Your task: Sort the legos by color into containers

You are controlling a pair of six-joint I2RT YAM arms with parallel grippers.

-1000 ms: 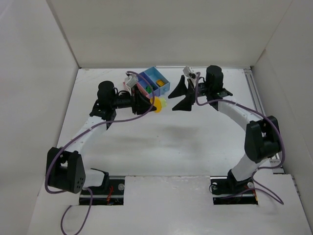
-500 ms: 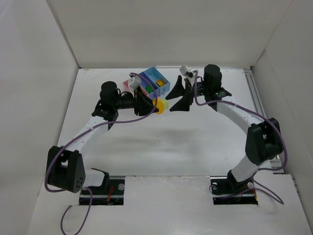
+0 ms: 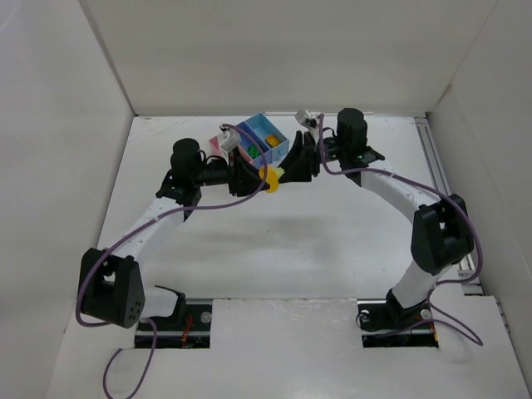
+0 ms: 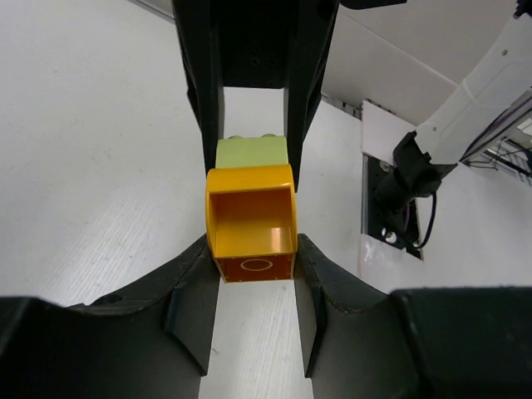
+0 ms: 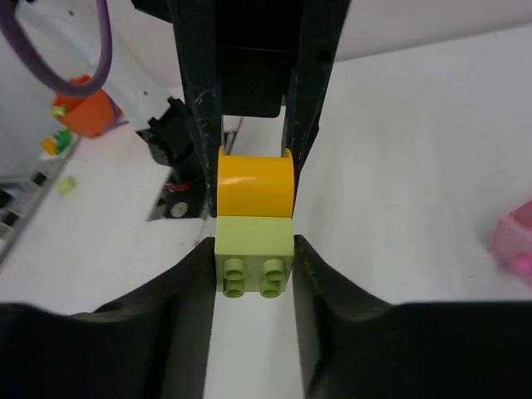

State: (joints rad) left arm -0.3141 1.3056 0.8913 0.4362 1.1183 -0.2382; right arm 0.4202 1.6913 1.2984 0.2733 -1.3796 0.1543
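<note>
I need to tip my right gripper downward next and swing it over the pink bin (image 3: 219, 147) (image 5: 514, 241) to release, since the bin is below it and to its left in the top view.
Two legos are joined together above the table: an orange-yellow brick (image 4: 251, 223) and a pale yellow-green brick (image 5: 254, 253). My left gripper (image 4: 252, 249) is shut on the orange-yellow brick (image 3: 268, 179). My right gripper (image 5: 254, 249) faces it and is shut on the pale yellow-green brick (image 3: 280, 175), studs pointing at its camera. The containers (image 3: 274, 151) stand just behind both grippers, with a green lego (image 3: 249, 150) and an orange-yellow lego (image 3: 270, 140) inside. In the top view the left gripper (image 3: 259, 178) and right gripper (image 3: 287, 173) meet tip to tip.
White walls enclose the table on the left, back and right. A corner of the pink bin (image 5: 514, 237) shows at the right edge of the right wrist view. Both arm bases (image 3: 174, 320) sit at the near edge.
My right gripper has moved left to meet the left gripper, and its jaws have closed from wide open onto the pale yellow-green brick. The left gripper has kept its hold and place.
</note>
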